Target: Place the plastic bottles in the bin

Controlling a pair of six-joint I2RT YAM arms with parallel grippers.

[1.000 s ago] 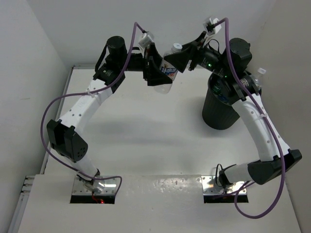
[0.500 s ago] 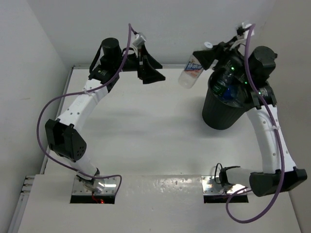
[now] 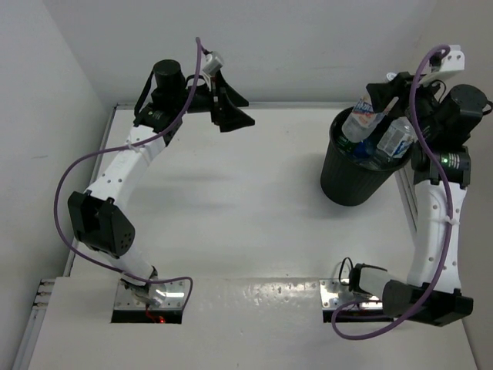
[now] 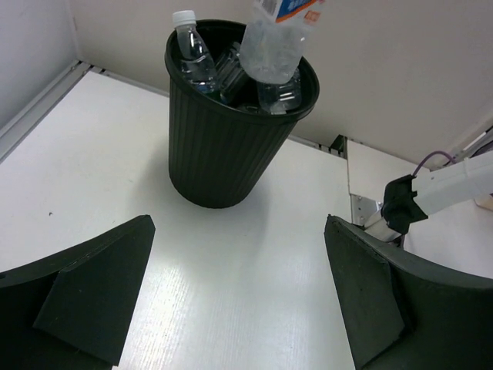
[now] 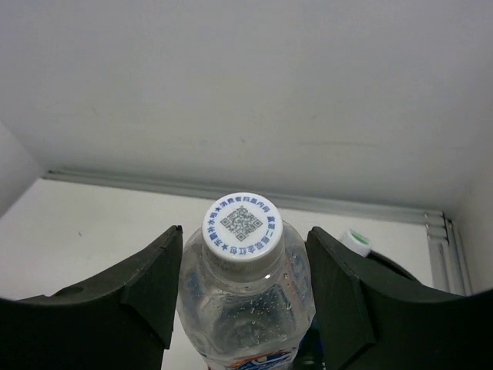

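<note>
I will lower the clear plastic bottle into the bin's opening (image 3: 353,148) with my right gripper next and let it go there. Most of the bottle is still above the bin's rim.
My right gripper (image 3: 375,96) is shut on a clear plastic bottle (image 3: 357,121) with a white cap (image 5: 245,223) and a blue label, holding it upright just over the mouth of the black bin (image 3: 347,181). In the left wrist view that bottle (image 4: 273,42) hangs above the bin's rim (image 4: 223,146). Several other bottles lie inside, one with a white cap (image 4: 192,54), one blue-labelled (image 3: 397,139), and a white cap with a green mark (image 5: 357,241) shows beside my right finger. My left gripper (image 3: 235,110) is wide open and holds nothing, at the back left, far from the bin.
The bin stands at the table's back right, close to the back wall and the right rail (image 3: 404,196). A raised rail (image 3: 108,127) runs along the left edge. The right arm's white link (image 4: 454,185) shows beyond the bin in the left wrist view.
The left gripper let go of the bottle, opened wide and drew back to the left. The right arm carried the bottle rightward until it hung over the bin.
</note>
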